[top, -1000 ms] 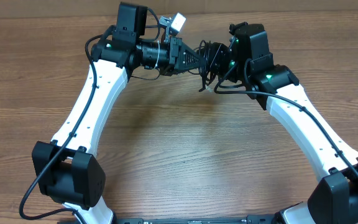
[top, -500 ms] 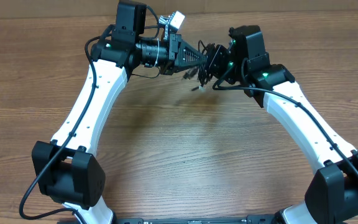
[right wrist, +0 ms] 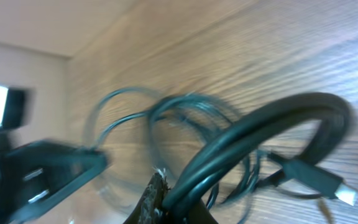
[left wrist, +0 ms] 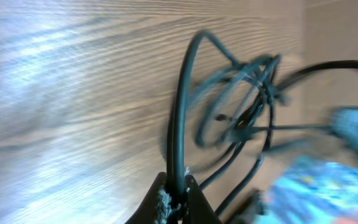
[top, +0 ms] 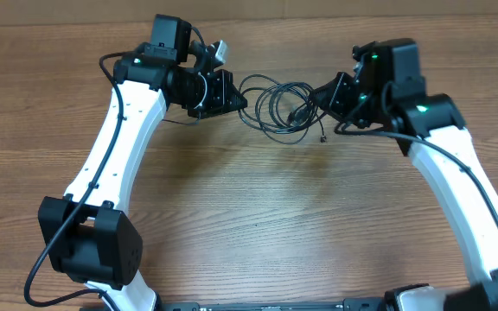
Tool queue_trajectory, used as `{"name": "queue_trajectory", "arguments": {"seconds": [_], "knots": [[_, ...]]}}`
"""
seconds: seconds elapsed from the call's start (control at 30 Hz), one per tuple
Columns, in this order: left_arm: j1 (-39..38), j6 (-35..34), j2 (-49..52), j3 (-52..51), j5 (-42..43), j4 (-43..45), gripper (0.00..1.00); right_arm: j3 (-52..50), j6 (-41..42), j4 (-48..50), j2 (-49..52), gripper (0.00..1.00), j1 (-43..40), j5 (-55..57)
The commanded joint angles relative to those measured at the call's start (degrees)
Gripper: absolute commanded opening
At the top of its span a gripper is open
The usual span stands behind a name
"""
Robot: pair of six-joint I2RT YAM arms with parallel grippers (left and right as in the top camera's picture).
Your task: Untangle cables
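I will move my left gripper down and a little back, then open it off the piece of cable, since my right gripper holds the cable loops by their doubled part.
The cables (top: 277, 105) hang as loose black loops stretched between my two grippers, just above the wooden table (top: 258, 216). One silver-tipped plug (top: 322, 138) dangles below the loops. My left gripper (top: 237, 101) is shut on a strand at the loops' left side; in the left wrist view that cable (left wrist: 180, 118) runs straight up from the pinched fingertips (left wrist: 164, 200). My right gripper (top: 315, 98) is shut on a doubled strand at the right side. The right wrist view shows this thick bend of cable (right wrist: 260, 134) and a plug (right wrist: 328, 183) beside it.
Bare wooden table lies all around, with its far edge (top: 258, 10) close behind the grippers. The opposite left gripper (right wrist: 42, 165) appears blurred in the right wrist view. Both wrist views are motion-blurred.
The two grippers have pulled apart, left going left and right going right. The tight bundle between them has opened into wide loops. The right gripper has closed on the cable.
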Motion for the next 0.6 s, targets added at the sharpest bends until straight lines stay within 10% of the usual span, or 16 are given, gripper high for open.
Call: {"name": "queue_trajectory", "arguments": {"seconds": [0.0, 0.4, 0.5, 0.57], "knots": [[-1.2, 7.6, -0.5, -1.2, -6.4, -0.4, 0.04, 1.2, -1.3, 0.3, -3.4, 0.04, -0.4, -7.0], [-1.9, 21.8, -0.5, -7.4, -8.5, 0.5, 0.05, 1.1, 2.7, -6.1, -5.5, 0.04, -5.8, -10.5], [-1.9, 22.2, -0.5, -7.4, -8.5, 2.6, 0.6, 1.1, 2.0, -6.6, -5.5, 0.04, -5.3, -13.7], [-2.0, 21.5, -0.5, -7.4, -7.6, 3.9, 0.73, 1.1, 1.2, -6.6, -5.5, 0.04, -5.0, -17.1]]}}
